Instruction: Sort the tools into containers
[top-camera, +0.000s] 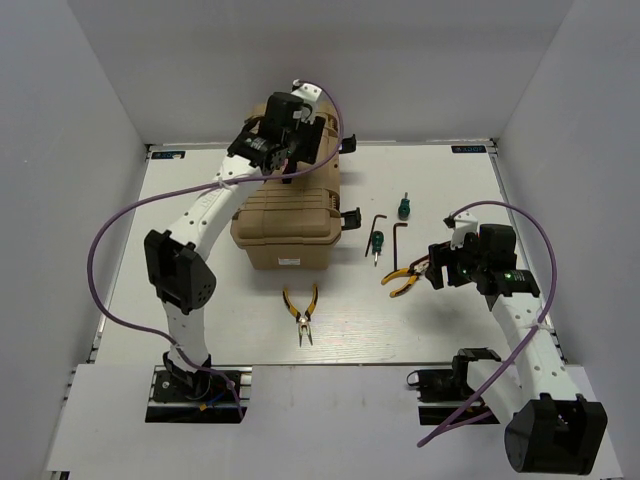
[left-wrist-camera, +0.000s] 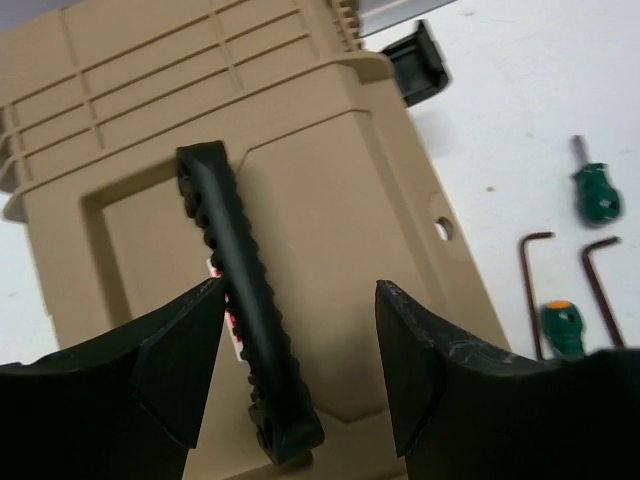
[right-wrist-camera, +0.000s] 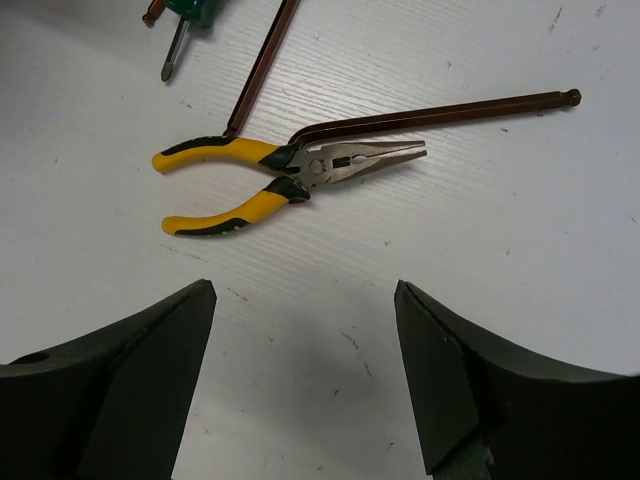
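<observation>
I see the black carry handle lying slanted and closer to one fingertip, so my left gripper should turn next and lower onto the near half of the handle.
A closed tan toolbox (top-camera: 290, 215) stands mid-table, the only container in view. My left gripper (top-camera: 275, 150) hovers open over its lid (left-wrist-camera: 330, 200); the black carry handle (left-wrist-camera: 245, 300) lies between the fingers, close to the left one. One yellow-handled pliers (top-camera: 300, 312) lies in front of the box. The other pliers (right-wrist-camera: 285, 175) lies just ahead of my open right gripper (right-wrist-camera: 305, 300), which holds nothing. Three hex keys (top-camera: 375, 230) (top-camera: 398, 240) and two green screwdrivers (top-camera: 405, 207) (top-camera: 377, 243) lie right of the box.
Black latches (top-camera: 350, 218) stick out from the toolbox's right side. White walls enclose the table on the left, back and right. A purple cable (top-camera: 110, 230) loops off each arm.
</observation>
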